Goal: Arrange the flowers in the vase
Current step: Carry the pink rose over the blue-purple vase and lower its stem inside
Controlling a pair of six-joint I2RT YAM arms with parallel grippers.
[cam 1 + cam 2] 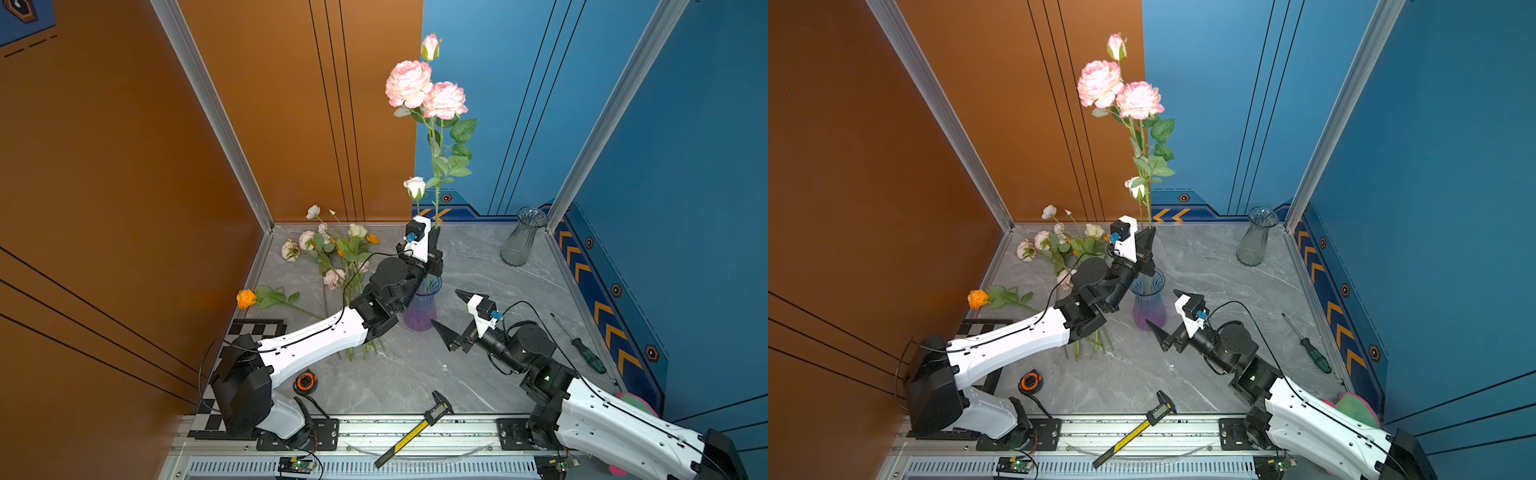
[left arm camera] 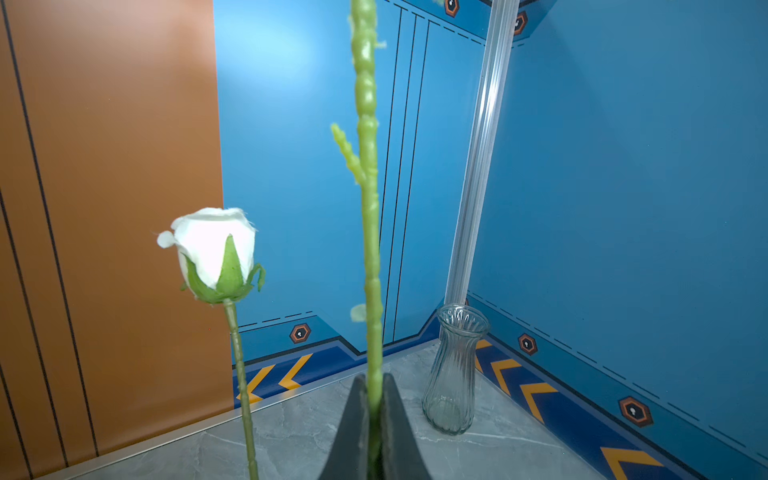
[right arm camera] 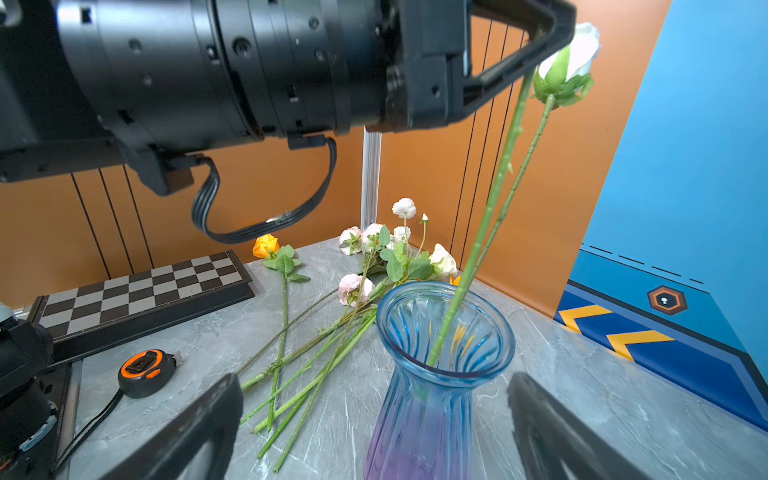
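Observation:
The robot's left gripper will go down toward the rim of the vase next and let go of the thick green stem, since the vase opening (image 1: 1148, 281) is below and the stem's end is already inside.
A blue-and-purple glass vase (image 1: 422, 309) (image 1: 1148, 307) (image 3: 432, 395) stands mid-table. My left gripper (image 1: 435, 232) (image 1: 1148, 235) (image 2: 374, 378) hovers above it, shut on the thick green stem (image 2: 368, 208) of a tall pink flower (image 1: 409, 83) (image 1: 1100, 83). That stem's lower end is inside the vase mouth. A white rose (image 1: 414, 187) (image 2: 214, 249) (image 3: 577, 45) on a thin stem stands beside it, also running down to the vase. My right gripper (image 1: 446, 307) (image 1: 1162, 306) (image 3: 374, 380) is open, short of the vase, with its fingers pointed toward it. More flowers (image 1: 328, 249) (image 3: 374, 266) lie on the table to the left.
A single orange rose (image 1: 246, 298) lies left of the bunch. A clear glass vase (image 1: 521, 239) (image 2: 455, 370) stands in the back right corner. A screwdriver (image 1: 582, 347), a caliper (image 1: 415, 430), a tape measure (image 1: 306, 381) and a chessboard (image 3: 141, 291) lie near the edges.

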